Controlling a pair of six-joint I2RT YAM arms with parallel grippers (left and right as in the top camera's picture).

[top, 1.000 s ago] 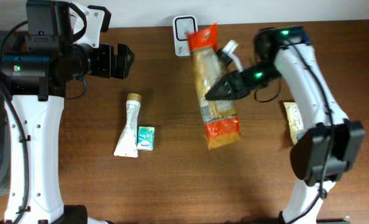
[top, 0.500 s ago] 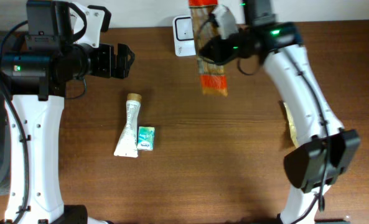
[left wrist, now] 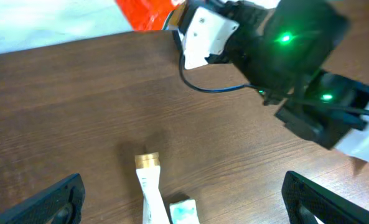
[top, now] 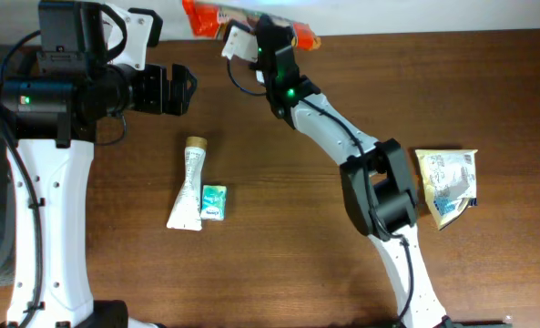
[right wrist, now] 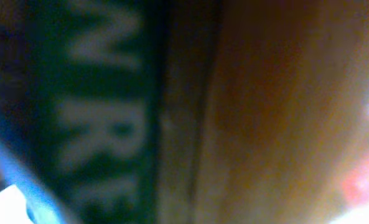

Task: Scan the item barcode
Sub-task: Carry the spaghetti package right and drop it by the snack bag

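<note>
I will carry the packet across next, then lower it and let it go. The bare tabletop by the white snack bag is below my right gripper and to its right in the overhead view.
My right gripper [top: 256, 29] is shut on a long orange and red packet [top: 206, 16], held up at the table's back edge and lying roughly crosswise. The left wrist view catches the packet's red end [left wrist: 148, 12] beside my right arm [left wrist: 284, 56]. In the right wrist view the packet [right wrist: 265, 106] fills the frame as a blur of orange-brown next to a green band with white letters; no barcode is readable and the fingers are hidden. My left gripper [top: 184, 89] hangs open and empty at the back left, its fingers [left wrist: 56, 200] spread wide.
A white tube with a gold cap [top: 188, 184] and a small green packet [top: 213, 201] lie left of centre, under the left wrist camera, where the tube [left wrist: 148, 186] shows. A white snack bag [top: 446, 185] lies at the right. My right arm [top: 342, 137] stretches diagonally across the table.
My right arm has swung the orange packet from the table's middle up and leftward to the back edge, turning it from lengthwise to crosswise. The left arm has not moved.
</note>
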